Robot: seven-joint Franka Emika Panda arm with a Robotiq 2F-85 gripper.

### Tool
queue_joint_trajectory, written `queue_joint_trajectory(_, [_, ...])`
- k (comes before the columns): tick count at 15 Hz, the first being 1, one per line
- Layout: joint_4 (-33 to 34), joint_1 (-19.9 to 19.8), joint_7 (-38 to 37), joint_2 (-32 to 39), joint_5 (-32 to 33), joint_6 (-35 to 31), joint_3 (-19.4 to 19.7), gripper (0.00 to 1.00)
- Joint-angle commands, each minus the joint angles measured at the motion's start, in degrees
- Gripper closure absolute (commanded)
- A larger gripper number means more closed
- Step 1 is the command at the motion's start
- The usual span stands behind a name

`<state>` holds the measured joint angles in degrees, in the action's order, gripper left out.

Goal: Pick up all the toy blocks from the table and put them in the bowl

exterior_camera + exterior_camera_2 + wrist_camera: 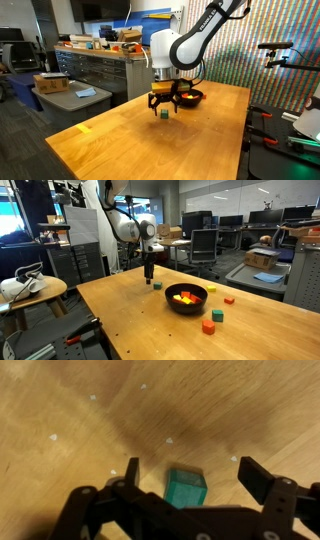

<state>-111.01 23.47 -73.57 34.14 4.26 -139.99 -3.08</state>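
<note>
My open gripper moves down next, fingers to either side of the dark green toy block [164, 114] [186, 488] below on the tabletop, since they still hang higher.
A small green toy block [186, 488] lies on the light-wood table [120, 140]. My gripper [188, 466] hangs low over it, open, with one finger [131, 472] on each side and neither touching it. In an exterior view the gripper [165, 101] stands just above this block [163, 113], in front of the black bowl [193, 97]. The bowl [186, 297] holds yellow and red blocks [183, 299]. Beside it on the table lie a green block [217, 314], a red block [208, 327] and another red block [229, 300].
A flat yellow strip [84, 127] lies near the table's edge. A grey drawer cabinet [95, 68] and a cardboard box [50, 83] stand beyond the table. A round side table [30, 288] and office chairs [205, 245] stand around it.
</note>
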Motion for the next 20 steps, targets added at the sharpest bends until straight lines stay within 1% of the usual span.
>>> queue_joint_trajectory(1, [2.08, 2.64, -7.19, 3.24, 0.65, -4.25, 2.47, 0.0])
queue_joint_trajectory(5, [0.73, 4.17, -14.67, 3.61, 0.62, -10.84, 5.53, 0.0])
queue_joint_trajectory(8, [-0.23, 5.08, -18.56, 3.28, 1.5, -12.91, 8.06, 0.0])
queue_joint_trajectory(9, [-0.36, 5.37, -19.65, 3.27, 1.94, -12.88, 8.85, 0.03])
queue_joint_trajectory(11, [-0.78, 5.7, -21.14, 3.23, 3.15, -12.54, 9.99, 0.28])
queue_joint_trajectory(12, [-1.08, 5.59, -21.62, 3.2, 3.44, -12.54, 10.09, 0.32])
queue_joint_trajectory(14, [-1.56, 5.49, -22.39, 3.28, 4.0, -12.35, 10.16, 0.47])
queue_joint_trajectory(15, [-1.91, 5.12, -22.33, 3.18, 3.76, -12.52, 9.76, 0.57])
queue_joint_trajectory(17, [-2.69, 4.41, -21.71, 2.32, 3.29, -12.89, 9.01, 0.71])
queue_joint_trajectory(18, [-3.58, 3.5, -20.1, 1.3, 2.92, -13.3, 8.07, 0.77])
queue_joint_trajectory(19, [-4.14, 3.81, -19.58, 0.55, 3.88, -13.25, 8.46, 0.81])
queue_joint_trajectory(20, [-4.97, 4.48, -17.6, -0.72, 6.27, -12.82, 9.27, 0.81])
